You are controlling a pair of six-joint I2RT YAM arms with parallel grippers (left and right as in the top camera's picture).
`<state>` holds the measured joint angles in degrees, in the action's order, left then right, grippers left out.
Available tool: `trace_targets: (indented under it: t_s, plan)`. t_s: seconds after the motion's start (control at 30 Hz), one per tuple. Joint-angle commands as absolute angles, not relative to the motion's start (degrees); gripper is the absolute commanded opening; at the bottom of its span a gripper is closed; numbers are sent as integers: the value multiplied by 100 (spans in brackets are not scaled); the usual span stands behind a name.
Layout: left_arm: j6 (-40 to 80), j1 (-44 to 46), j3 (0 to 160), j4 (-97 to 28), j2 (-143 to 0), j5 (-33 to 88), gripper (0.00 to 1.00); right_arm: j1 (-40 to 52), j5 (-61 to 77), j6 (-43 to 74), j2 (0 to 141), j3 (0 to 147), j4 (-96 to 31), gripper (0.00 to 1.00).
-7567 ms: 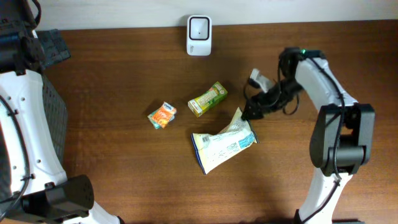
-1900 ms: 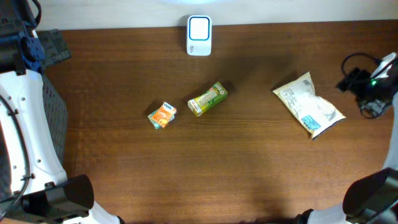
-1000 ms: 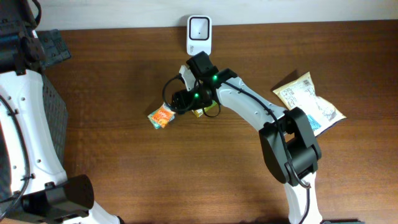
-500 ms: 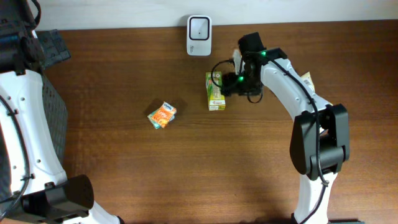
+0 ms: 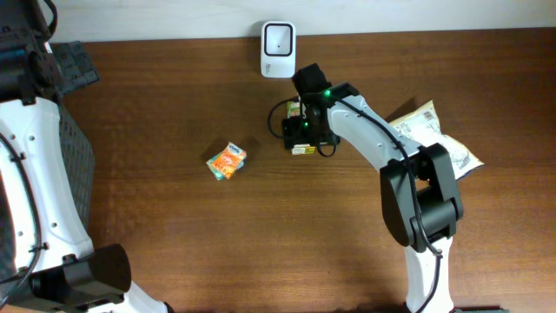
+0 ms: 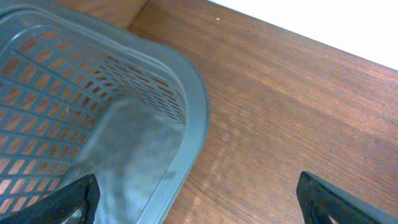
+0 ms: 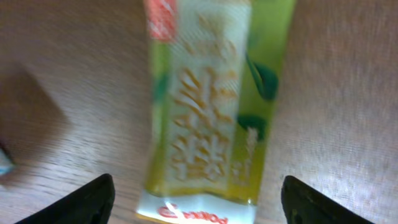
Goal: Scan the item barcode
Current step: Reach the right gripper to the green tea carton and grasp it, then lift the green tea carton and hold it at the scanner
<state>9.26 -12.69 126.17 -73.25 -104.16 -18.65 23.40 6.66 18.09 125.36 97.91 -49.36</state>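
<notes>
The right gripper lowers around the carton's printed body [image 7: 207, 132] next, before both fingers close on the long sides of the carton [image 7: 211, 106].
A green and yellow drink carton [image 7: 211, 106] lies flat on the wooden table, blurred in the right wrist view. My right gripper [image 7: 199, 202] hangs over it, open, with a fingertip on each side and neither touching it. From overhead my right gripper [image 5: 301, 130] covers most of the carton [image 5: 302, 149], just below the white scanner [image 5: 278, 49] at the table's back edge. My left gripper [image 6: 199, 202] is open and holds nothing, above the rim of a grey basket [image 6: 93, 124].
A small orange packet [image 5: 227, 161] lies left of the carton. A white snack bag [image 5: 439, 143] lies at the right, partly under the right arm. The grey basket [image 5: 74, 156] stands at the table's left edge.
The carton lies lengthwise below the scanner where it lay tilted one second ago. My right gripper has moved from the carton's right side to directly over it, jaws wider. The left arm has not moved.
</notes>
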Motion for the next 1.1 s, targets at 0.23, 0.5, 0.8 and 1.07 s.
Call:
trace_targets:
  t_s: [0.23,0.5,0.8,1.07]
  plan:
    - [978,-1304,12619,-7319,-10427,-1863,99,2314,239,1935,12816,9736,-4705,72]
    - [978,-1304,12619,-7321,-10427,-1863,99,2311,318,1695,12881,9727,-4541,34]
    - [978,-1304,12619,-7319,-10427,-1863,99,2018,2847,493,11946,10022,-5194,6]
    - [978,-1304,12619,-7319,-10427,-1863,99,705,7461,-451,10962,10022,-5264,9]
